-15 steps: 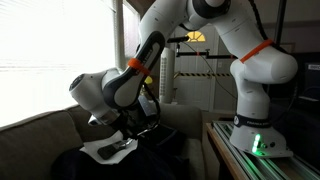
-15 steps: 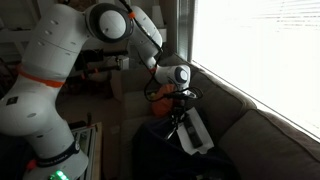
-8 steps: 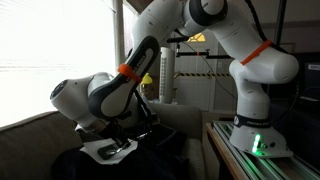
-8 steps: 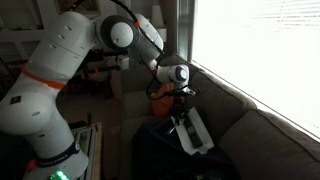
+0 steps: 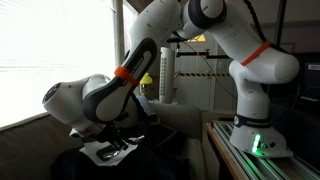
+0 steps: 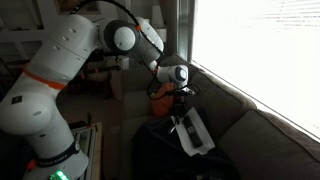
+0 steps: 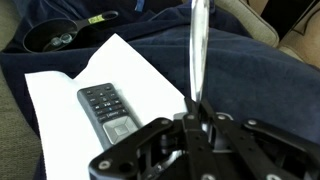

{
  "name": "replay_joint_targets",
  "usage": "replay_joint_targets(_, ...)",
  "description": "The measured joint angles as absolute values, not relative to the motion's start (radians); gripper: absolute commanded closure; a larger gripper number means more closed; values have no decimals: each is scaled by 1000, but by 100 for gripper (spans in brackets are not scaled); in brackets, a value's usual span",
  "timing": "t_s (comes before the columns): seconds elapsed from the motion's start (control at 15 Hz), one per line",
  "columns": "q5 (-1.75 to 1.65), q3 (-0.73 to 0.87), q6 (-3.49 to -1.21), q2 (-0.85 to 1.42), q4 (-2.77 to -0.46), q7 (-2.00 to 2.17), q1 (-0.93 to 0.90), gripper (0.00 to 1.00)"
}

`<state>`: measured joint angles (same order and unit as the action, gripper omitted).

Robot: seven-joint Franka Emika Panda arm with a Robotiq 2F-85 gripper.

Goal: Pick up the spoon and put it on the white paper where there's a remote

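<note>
My gripper moves to the left in the wrist view and down over the bare paper beside the remote next, as the spoon [image 7: 197,50] hangs past the paper's edge.
In the wrist view my gripper [image 7: 193,110] is shut on the handle of a silver spoon [image 7: 197,50], which runs up the picture over the dark blue cloth [image 7: 250,70]. The white paper [image 7: 60,90] lies to the left with a grey remote [image 7: 108,112] on it. The spoon hangs just past the paper's right edge. The gripper shows above the paper in both exterior views [image 5: 125,140] [image 6: 178,112], where the paper [image 5: 100,152] [image 6: 197,135] lies on the sofa seat.
A dark frying pan [image 7: 55,35] with an object in it sits at the top left of the wrist view, beyond the paper. The sofa back [image 6: 260,130] rises under a bright window. The robot base [image 5: 258,130] stands on a table beside the sofa.
The arm's wrist has swung further left in an exterior view and lowered a little. The gripper stays over the paper, still shut on the spoon.
</note>
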<state>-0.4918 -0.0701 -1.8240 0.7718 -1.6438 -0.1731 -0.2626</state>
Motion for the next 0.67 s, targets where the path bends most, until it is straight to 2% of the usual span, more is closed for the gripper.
replay_joint_targets(0.67, -535, -77, -1884, 776, -1644, -441, -227, 98)
